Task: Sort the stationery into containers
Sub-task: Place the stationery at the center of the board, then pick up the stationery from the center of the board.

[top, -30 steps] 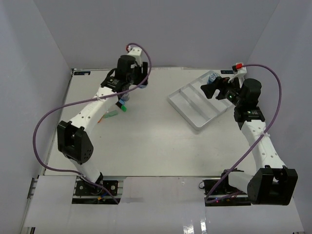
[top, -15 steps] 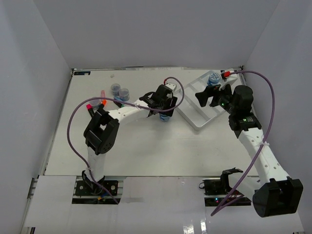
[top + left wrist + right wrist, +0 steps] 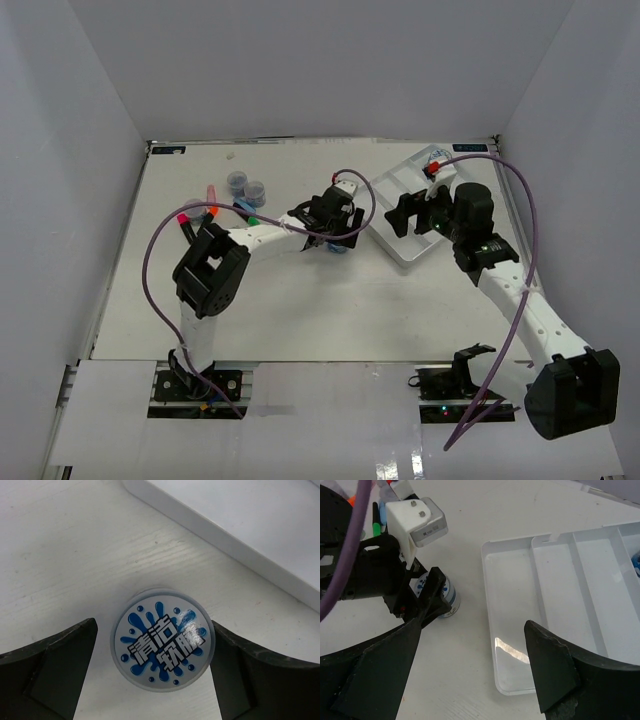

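Observation:
My right gripper should move past the tray [image 3: 392,185] and down around the jar's blue-white lid, because the jar is below the gripper and to its left in the top view.
A clear jar with a blue-white lid [image 3: 162,639] stands on the table just short of the white tray's near wall [image 3: 235,535]. My left gripper [image 3: 155,645] is open around it, with a small gap on the left side and the right finger close against it. In the top view the left gripper [image 3: 335,232] is left of the tray [image 3: 392,185]. My right gripper [image 3: 472,630] is open and empty, above the tray's [image 3: 540,610] near corner. Another jar [image 3: 636,562] lies in the tray's far compartment.
Three more jars [image 3: 237,180] [image 3: 256,188] stand at the far left. Stubby markers lie beside them: pink [image 3: 210,190], red [image 3: 183,218], orange [image 3: 213,212], green [image 3: 253,220]. The left arm's purple cable [image 3: 150,260] loops over the left side.
My left arm swung from the marker pile to the tray's left side, bringing a jar; the jar now stands on the table. My right gripper moved left over the tray.

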`<state>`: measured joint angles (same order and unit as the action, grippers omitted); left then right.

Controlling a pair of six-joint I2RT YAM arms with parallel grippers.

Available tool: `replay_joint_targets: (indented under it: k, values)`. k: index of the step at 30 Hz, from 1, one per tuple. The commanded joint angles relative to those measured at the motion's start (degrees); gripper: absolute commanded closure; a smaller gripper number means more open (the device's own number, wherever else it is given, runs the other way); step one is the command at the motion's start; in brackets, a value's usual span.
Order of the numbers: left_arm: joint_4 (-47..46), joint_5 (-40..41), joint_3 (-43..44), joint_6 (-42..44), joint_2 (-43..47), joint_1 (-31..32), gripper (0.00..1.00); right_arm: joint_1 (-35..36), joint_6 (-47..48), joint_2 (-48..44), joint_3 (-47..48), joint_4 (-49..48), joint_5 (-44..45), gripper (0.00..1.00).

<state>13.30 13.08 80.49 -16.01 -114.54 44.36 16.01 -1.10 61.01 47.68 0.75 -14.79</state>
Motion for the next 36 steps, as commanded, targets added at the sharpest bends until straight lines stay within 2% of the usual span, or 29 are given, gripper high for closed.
replay_joint_targets:
  k: [1,5,12,18,25,30,36]
  values:
    - [-0.1,2.1,-0.2,-1.0,8.9,-0.3,0.02,1.8,2.6,1.9,2.1,0.9,-1.4,0.10]
    - [1.5,2.9,-2.1,-1.7,16.4,-3.0,0.02,5.2,2.6,4.2,3.6,1.0,-0.9,0.10]
    - [3.1,-0.2,-10.5,-2.8,29.4,-12.3,0.02,11.8,4.1,12.6,7.9,2.1,2.7,0.10]
    - [5.1,0.0,-22.6,-3.5,41.6,-19.9,0.02,17.7,5.3,23.4,14.0,4.6,7.9,0.10]
    - [6.2,2.5,-35.8,-3.0,54.5,-23.1,0.02,21.9,5.0,33.8,20.6,7.2,12.8,0.10]
    - [5.6,2.7,-41.6,-4.6,57.8,-23.1,0.02,22.2,3.9,39.0,22.5,6.7,17.2,0.09]
    - [5.0,3.8,-40.1,-3.7,54.6,-23.1,0.02,22.3,2.3,42.9,23.8,5.1,17.5,0.03]
